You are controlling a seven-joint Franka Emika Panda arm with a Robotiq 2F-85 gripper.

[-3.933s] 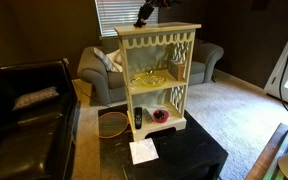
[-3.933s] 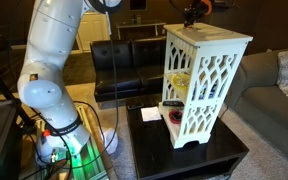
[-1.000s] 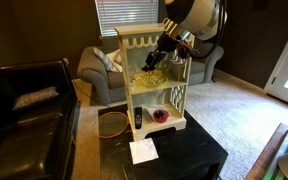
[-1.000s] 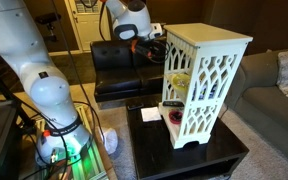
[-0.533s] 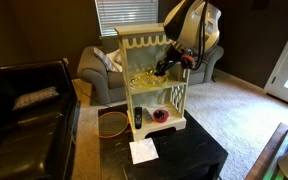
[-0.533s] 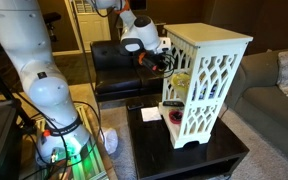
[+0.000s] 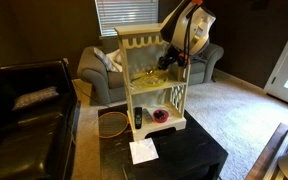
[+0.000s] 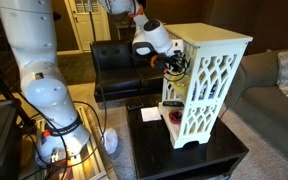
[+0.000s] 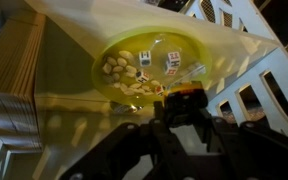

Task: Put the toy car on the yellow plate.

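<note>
The car (image 9: 182, 98) hangs only at the yellow plate's rim. Next, my gripper lowers and shifts left in the wrist view onto the yellow plate's near part to release it.
The yellow plate (image 9: 144, 62) lies on the middle shelf of the white shelf unit (image 7: 156, 40) and carries several small pale pieces. It also shows in both exterior views (image 7: 147, 77) (image 8: 179, 78). My gripper (image 9: 182, 112) comes in from the bottom of the wrist view and is shut on the toy car (image 9: 182, 98), a small dark thing with an orange top edge. The car hangs at the plate's near rim, just above it. In both exterior views the gripper (image 7: 167, 62) (image 8: 171, 66) is at the middle shelf's opening; the car is too small to see there.
On the bottom shelf stand an upright black remote-like object (image 7: 138, 118) and a small pink-red bowl (image 7: 160, 116). A white paper (image 7: 142, 151) lies on the black table. A round orange-rimmed object (image 7: 112, 122) sits beside the unit. The shelf's side posts and top board close in around the gripper.
The arm has come down from above the shelf unit's top to the front of the middle shelf, and the gripper has moved in toward the yellow plate.
</note>
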